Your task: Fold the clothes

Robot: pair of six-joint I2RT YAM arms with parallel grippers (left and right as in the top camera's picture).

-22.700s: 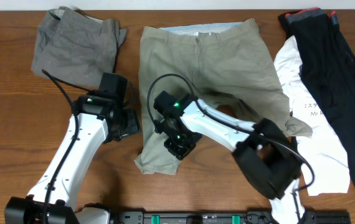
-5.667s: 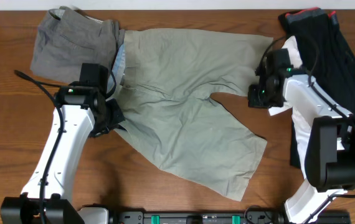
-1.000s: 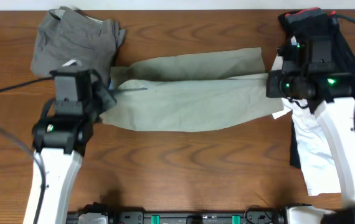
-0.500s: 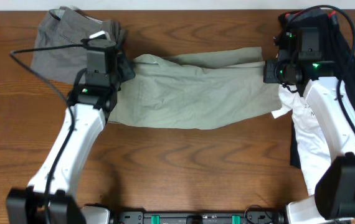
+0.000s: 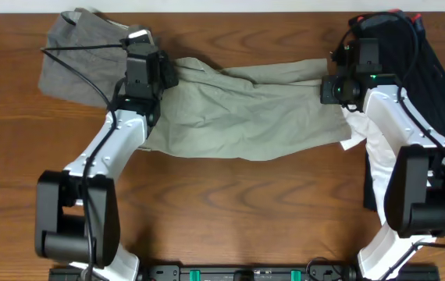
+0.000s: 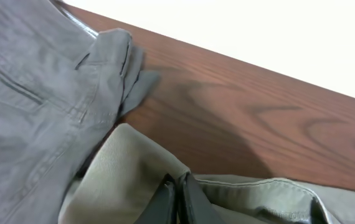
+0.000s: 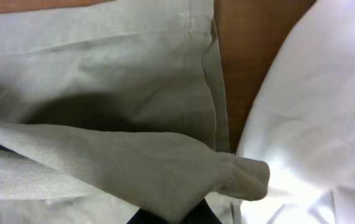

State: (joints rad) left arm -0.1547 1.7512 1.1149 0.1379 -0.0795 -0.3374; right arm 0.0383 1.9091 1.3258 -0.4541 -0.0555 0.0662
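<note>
The lower layer shows beyond the fold. My right gripper needs to gently move the bunched hem (image 7: 240, 174) slightly outward next, toward the uncovered far khaki strip (image 7: 159, 81), and let it go.
The khaki shorts (image 5: 246, 113) lie as a long folded band across the middle of the table, rumpled along the far edge. My left gripper (image 5: 168, 75) is at their far-left corner, shut on a fold of khaki cloth (image 6: 134, 180) that drapes round the left gripper's fingertips (image 6: 177, 188). My right gripper (image 5: 329, 87) holds the far-right corner. In the right wrist view the right gripper (image 7: 171, 214) is shut on a bunched khaki hem (image 7: 240, 174), which hides most of its fingers.
Darker grey-brown shorts (image 5: 82, 55) lie at the far left, touching the khaki cloth, and show as grey-brown shorts (image 6: 34, 112) in the left wrist view. A white T-shirt (image 5: 394, 187) and black garment (image 5: 433, 86) lie at the right. Bare wood (image 5: 230, 211) runs along the near side.
Both grippers have moved toward the table's far edge with the cloth in them, the left one also rightward. The shorts' upper layer now bunches along the far edge.
</note>
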